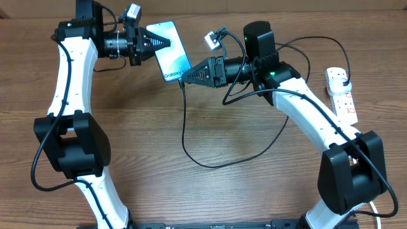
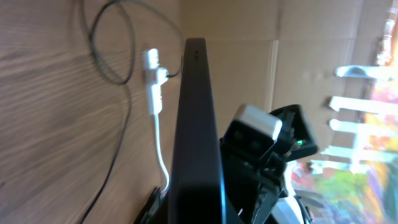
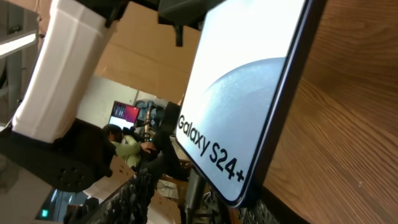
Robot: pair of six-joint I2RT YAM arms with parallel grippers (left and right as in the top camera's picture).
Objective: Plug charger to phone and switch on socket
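Note:
I should next lower my left gripper and draw it back toward my base to release the raised phone, as clear tabletop lies below it there.
My left gripper [image 1: 164,43] is shut on the phone [image 1: 170,52] and holds it tilted above the table, with its light blue screen facing up. In the left wrist view the phone [image 2: 196,124] shows edge-on between my fingers. My right gripper [image 1: 188,76] is at the phone's lower edge, opening at the charger's connector end [image 3: 193,186]. The "Galaxy S24+" screen [image 3: 249,93] shows large in the right wrist view. The black charger cable [image 1: 210,164] hangs beside the gripper, loops over the table and runs to its plug [image 1: 343,79] in the white socket [image 1: 341,95]. I cannot tell whether the connector is seated in the phone.
The socket lies at the table's far right edge, beside my right arm. It also shows in the left wrist view [image 2: 153,87], with its white cord [image 2: 161,155] trailing away. The cable loop lies across the table between the two arm bases.

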